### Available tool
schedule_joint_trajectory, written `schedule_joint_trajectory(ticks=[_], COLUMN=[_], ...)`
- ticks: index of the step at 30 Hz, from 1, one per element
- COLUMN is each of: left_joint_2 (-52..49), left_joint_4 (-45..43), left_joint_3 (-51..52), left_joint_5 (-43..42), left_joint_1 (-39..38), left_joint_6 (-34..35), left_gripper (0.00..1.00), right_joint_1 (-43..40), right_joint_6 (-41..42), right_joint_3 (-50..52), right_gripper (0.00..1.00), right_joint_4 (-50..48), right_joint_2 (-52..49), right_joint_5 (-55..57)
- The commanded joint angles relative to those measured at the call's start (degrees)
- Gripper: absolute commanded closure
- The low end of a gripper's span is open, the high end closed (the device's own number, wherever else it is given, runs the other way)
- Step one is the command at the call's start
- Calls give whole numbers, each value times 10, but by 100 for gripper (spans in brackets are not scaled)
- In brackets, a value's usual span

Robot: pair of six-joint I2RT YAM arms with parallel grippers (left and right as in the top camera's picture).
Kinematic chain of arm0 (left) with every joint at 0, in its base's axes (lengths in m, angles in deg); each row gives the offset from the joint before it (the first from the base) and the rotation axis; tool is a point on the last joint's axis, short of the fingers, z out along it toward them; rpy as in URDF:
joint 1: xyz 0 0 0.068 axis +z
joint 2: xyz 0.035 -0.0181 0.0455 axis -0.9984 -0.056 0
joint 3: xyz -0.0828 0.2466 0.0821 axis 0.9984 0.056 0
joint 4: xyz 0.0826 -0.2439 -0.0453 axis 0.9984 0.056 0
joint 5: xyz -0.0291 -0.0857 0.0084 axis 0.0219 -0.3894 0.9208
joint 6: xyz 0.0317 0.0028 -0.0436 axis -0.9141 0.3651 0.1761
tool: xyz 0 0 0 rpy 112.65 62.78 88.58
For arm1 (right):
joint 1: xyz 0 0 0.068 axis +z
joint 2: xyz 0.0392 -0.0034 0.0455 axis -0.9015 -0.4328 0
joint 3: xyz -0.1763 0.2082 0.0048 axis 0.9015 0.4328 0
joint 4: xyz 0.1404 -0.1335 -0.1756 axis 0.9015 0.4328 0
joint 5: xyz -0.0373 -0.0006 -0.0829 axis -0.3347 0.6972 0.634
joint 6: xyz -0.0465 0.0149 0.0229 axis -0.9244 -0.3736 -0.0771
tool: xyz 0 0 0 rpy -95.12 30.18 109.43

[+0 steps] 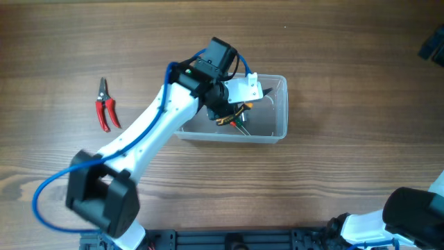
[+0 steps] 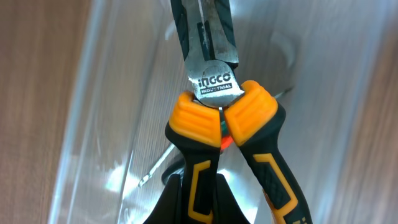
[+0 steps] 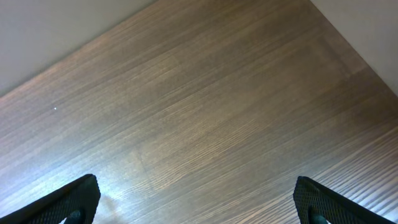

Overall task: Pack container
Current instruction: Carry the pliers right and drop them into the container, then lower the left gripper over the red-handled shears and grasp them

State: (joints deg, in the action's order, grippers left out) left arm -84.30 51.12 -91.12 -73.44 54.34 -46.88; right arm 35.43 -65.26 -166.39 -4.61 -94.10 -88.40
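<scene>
My left gripper will lower the pliers toward the bottom of the container below it and open to let them go, since they already hang within the container's sides.
The clear plastic container stands at the table's middle. My left gripper reaches down inside it, shut on one handle of orange-and-black pliers. In the left wrist view, the black fingers clamp the left handle of the pliers, whose steel jaws point away over the container's floor. A bit of red and green shows behind the pliers' joint; I cannot tell what it is. My right gripper is open and empty above bare wood.
Red-handled pruning shears lie on the table to the left of the container. The right arm's elbow sits at the front right corner. A dark object is at the far right edge.
</scene>
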Motion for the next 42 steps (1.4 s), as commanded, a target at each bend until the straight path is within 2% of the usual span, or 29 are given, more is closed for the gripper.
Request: schedule_joint_trajectory(ticks=[1, 6, 7, 9, 10, 11, 13, 14, 16, 19, 21, 24, 26, 28, 31, 33, 35, 37, 42], left_joint_2=[-63, -115, -118, -121, -121, -121, -121, -121, -121, -113, -80, -38, 5, 45, 78, 80, 77, 76, 75], left_joint_4=[-9, -13, -13, -15, -17, -18, -18, -18, -18, -34, -74, -87, -87, -68, 6, 72, 129, 163, 183], left_joint_3=[-10, -10, -10, -10, -10, -10, -10, -10, -10, -10, -29, -65, -83, -83, -83, -83, -83, -83, -77], left_joint_5=[58, 56, 54, 42, 36, 35, 35, 35, 35, 38, 37, 38, 81, 153, 260, 286, 263, 205, 171], left_joint_1=[16, 38, 39, 39, 39, 39, 40, 40, 40, 40, 40, 40, 40, 45, 74, 113, 159, 219, 334], left_joint_6=[-37, -37, -38, -37, -37, -37, -35, -35, -35, 0, 61, 124, 197, 252, 346, 431, 509, 535, 642], left_gripper=[96, 96, 95, 85, 87, 83, 65, 63, 50, 44, 43, 45, 48, 50, 53, 54, 56, 58, 66], right_joint_1=[2, 2, 2, 2, 2, 2, 2, 2, 2, 2, 2, 2, 2, 2, 2, 2, 2, 2, 2], right_joint_6=[6, 6, 6, 6, 6, 6, 6, 6, 5, 5, 6, 6, 6, 6, 5, 5, 6, 5, 6], right_joint_3=[2, 2, 2, 2, 2, 2, 2, 2, 2, 2, 2, 2, 2, 2, 2, 2, 2, 2, 2], right_gripper=[0, 0, 0, 0, 0, 0, 0, 0, 0, 0, 0, 0, 0, 0, 0, 0, 0, 0, 0], right_joint_4=[-2, -2, -2, -2, -4, -3, -3, -3, -3, -3, -3, -3, -3, -3, -3, -3, -3, -3, -3], right_joint_2=[-1, -1, -1, -1, -1, -1, -1, -1, -1, -1, -1, -1, -1, -1, -1, -1, -1, -1, -1], right_joint_5=[-2, -2, -2, -2, -2, -2, -2, -2, -2, -2, -2, -2, -2, -2, -2, -2, -2, -2, -2])
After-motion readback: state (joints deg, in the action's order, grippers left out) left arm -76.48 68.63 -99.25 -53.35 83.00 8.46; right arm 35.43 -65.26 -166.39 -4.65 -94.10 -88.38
